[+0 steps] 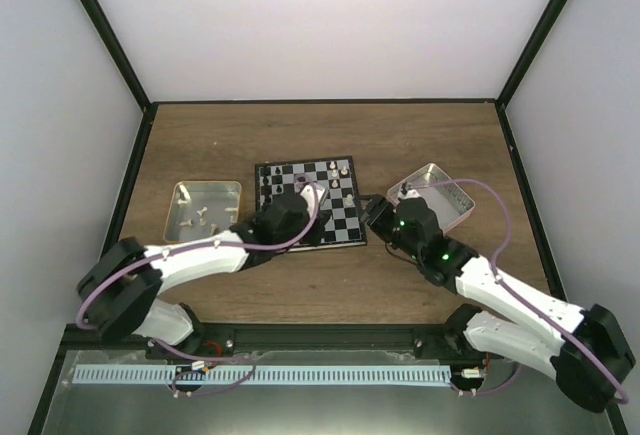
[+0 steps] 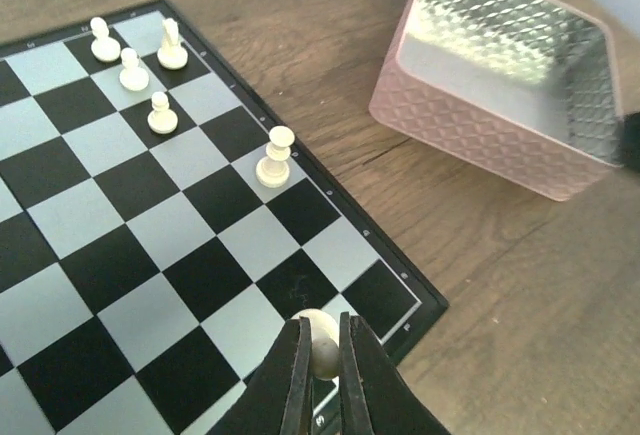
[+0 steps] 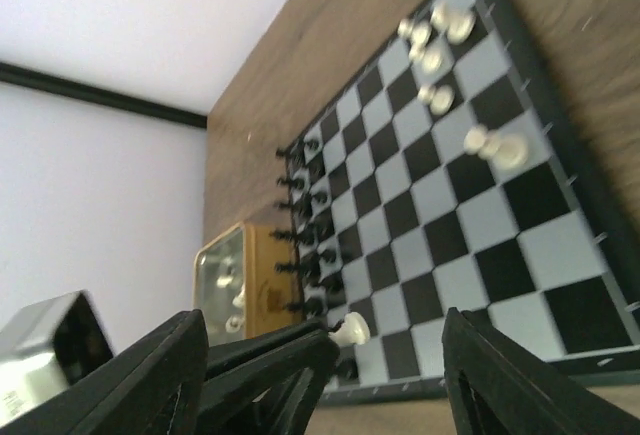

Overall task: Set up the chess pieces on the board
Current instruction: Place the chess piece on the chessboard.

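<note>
The cream piece in my left gripper goes outward and down onto the empty light square beside the row's last pawn (image 2: 274, 158) next, because the pawn row stops there.
The board (image 1: 345, 210) lies mid-table, with black chess pieces (image 1: 266, 190) along its left side and cream ones (image 1: 338, 169) at its far right corner. My left gripper (image 2: 320, 360) is shut on a small cream piece (image 2: 322, 340), held just above the board (image 2: 90, 215) near its corner. Other cream pieces (image 2: 133, 70) stand further along, and one taller piece (image 2: 274, 158) stands alone. My right gripper (image 3: 330, 385) is open with nothing between its fingers, just off the board's right edge (image 1: 378, 213). Its view shows the left fingers holding the cream piece (image 3: 350, 330) over the board (image 3: 450, 215).
A tan tray (image 1: 207, 184) with loose cream pieces sits left of the board, also visible in the right wrist view (image 3: 260, 275). A pink tray (image 1: 455, 217) stands right of the board, behind my right gripper, and shows close in the left wrist view (image 2: 470, 125).
</note>
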Controlling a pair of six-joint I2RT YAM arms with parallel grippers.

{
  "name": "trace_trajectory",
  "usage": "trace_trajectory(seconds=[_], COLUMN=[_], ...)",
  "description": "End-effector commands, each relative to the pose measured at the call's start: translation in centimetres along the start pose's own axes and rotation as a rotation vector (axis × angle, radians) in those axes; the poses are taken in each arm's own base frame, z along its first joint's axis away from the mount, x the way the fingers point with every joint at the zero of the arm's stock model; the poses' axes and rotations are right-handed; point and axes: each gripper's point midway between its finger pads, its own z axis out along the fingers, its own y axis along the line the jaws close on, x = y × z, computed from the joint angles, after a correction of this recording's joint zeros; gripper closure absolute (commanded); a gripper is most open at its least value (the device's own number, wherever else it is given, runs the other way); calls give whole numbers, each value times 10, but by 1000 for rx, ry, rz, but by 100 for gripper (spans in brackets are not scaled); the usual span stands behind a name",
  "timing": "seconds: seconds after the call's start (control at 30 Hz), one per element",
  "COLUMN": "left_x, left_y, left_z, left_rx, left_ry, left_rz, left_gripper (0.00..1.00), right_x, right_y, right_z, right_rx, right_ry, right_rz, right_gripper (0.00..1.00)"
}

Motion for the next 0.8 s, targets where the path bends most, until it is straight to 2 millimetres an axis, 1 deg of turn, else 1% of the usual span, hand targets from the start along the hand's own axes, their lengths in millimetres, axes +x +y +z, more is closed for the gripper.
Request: trace_trajectory(seconds=[0.0, 0.03, 0.1, 0.2, 0.23, 0.27, 0.3, 0.33, 0.4, 0.53, 0.63, 0.77], left_x=[9, 8, 1, -3, 0, -1, 3, -1, -2, -5, -8, -6], left_y=[12, 14, 17, 24, 29, 31, 35, 36, 42, 55, 59, 63], left_z=[24, 32, 45, 67, 74, 80, 90, 96, 106, 119, 123, 126], left_rx=[-115, -135, -177, -243, -270, -286, -302, -308, -323, -340, -343, -351], left_ry=[131, 146, 163, 204, 232, 245, 268, 271, 280, 277, 270, 277], left_rz=[-18, -21, -25, -29, -30, -35, -39, -50, -73, -135, -164, -178], left_gripper=[96, 96, 96, 96, 96, 96, 96, 96, 96, 96, 96, 96], right_x=[-46, -50, -54, -57, -57, -58, -58, -59, -60, -61, -62, -64], right_y=[-11, -14, -19, -26, -28, -30, -31, -32, -34, -35, -35, -34], right_z=[-27, -32, -40, -49, -51, -53, -55, -56, -59, -62, -64, -65], right_rx=[145, 162, 178, 189, 193, 195, 199, 202, 205, 203, 201, 196], right_ry=[-224, -246, -277, -303, -309, -316, -319, -324, -331, -342, -349, -359], right_rz=[-156, -164, -180, -186, -187, -186, -188, -191, -197, -207, -214, -222], right_gripper=[34, 34, 34, 34, 34, 34, 33, 33, 33, 33, 33, 33])
